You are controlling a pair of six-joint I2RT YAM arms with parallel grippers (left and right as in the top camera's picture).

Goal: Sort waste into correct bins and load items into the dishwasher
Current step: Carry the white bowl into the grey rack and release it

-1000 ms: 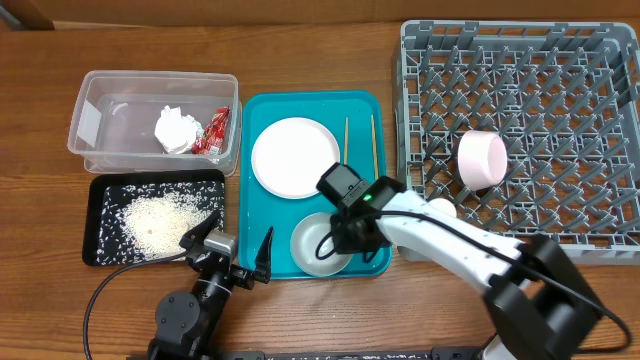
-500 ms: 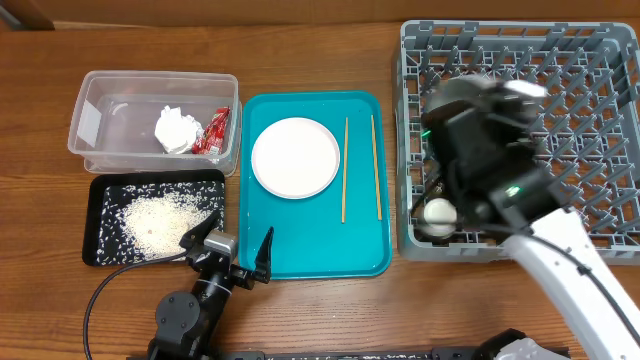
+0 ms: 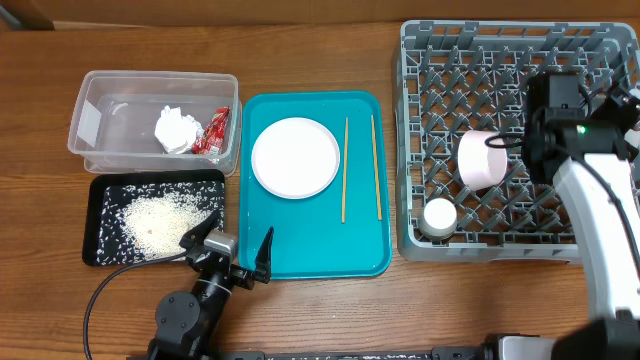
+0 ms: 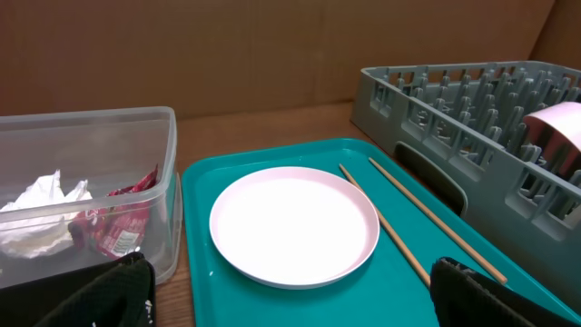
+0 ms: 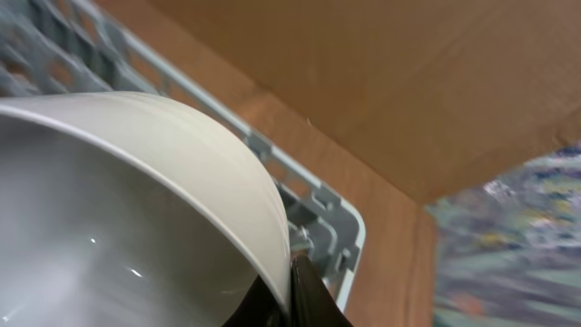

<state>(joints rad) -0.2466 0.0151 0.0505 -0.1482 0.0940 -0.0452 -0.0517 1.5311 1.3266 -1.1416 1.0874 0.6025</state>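
Observation:
Empty pegs stand lower down beside the pale pink bowl. My right gripper will next go left in the overhead view, lower and release the light grey bowl's rim.
My right gripper (image 5: 295,292) is shut on the rim of the light grey bowl (image 5: 118,209) and holds it over the far right of the grey dish rack (image 3: 600,40). The pale pink bowl (image 3: 480,160) and the white cup (image 3: 438,215) are in the rack. The white-pink plate (image 3: 295,157) and two chopsticks (image 3: 344,170) lie on the teal tray (image 3: 310,260). My left gripper (image 3: 235,255) is open and empty at the tray's front left corner. The tissue (image 3: 175,130) and red wrapper (image 3: 215,130) lie in the clear tub (image 3: 100,90). Rice (image 3: 160,220) lies in the black tray (image 3: 110,190).
The left wrist view shows the plate (image 4: 293,225), the chopsticks (image 4: 390,227), the tub's wall (image 4: 163,182) and the rack's near side (image 4: 427,109). A cardboard wall (image 4: 272,45) stands behind the table. The rack's upright pegs (image 3: 470,90) rise under the right arm (image 3: 560,120).
My right arm has lifted the light grey bowl off the teal tray and carried it right, over the rack. The left arm has not moved.

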